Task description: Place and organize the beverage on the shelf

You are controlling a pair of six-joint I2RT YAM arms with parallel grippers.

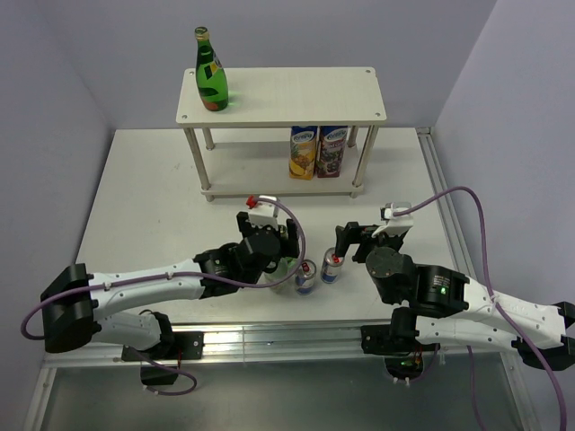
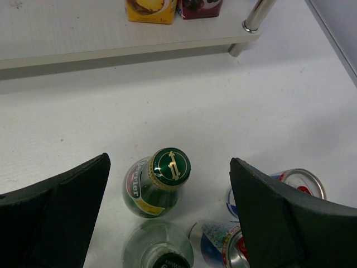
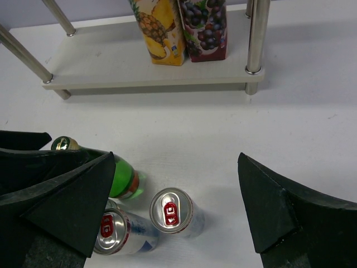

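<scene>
My left gripper lowers around the neck of the table's green bottle [image 2: 165, 175] next and closes, since the bottle's cap lies below it, between the open fingers.
One green glass bottle [image 1: 212, 76] stands at the left end of the shelf's top board [image 1: 296, 94]. A second green bottle [image 2: 159, 187] stands on the table between the wide-apart fingers of my open left gripper [image 2: 170, 162], which hovers above its cap [image 1: 272, 244]. Just nearer stands a clear bottle [image 2: 159, 251]. Two slim cans [image 3: 172, 209] [image 3: 114, 231] stand beside them. My right gripper [image 3: 176, 158] is open and empty above the cans [image 1: 353, 238].
Two juice cartons, a yellow one [image 1: 303, 153] and a purple one [image 1: 332, 150], stand at the right of the shelf's lower board [image 3: 111, 75]. Metal posts [image 3: 256, 39] hold up the corners. Walls close in at the back and both sides.
</scene>
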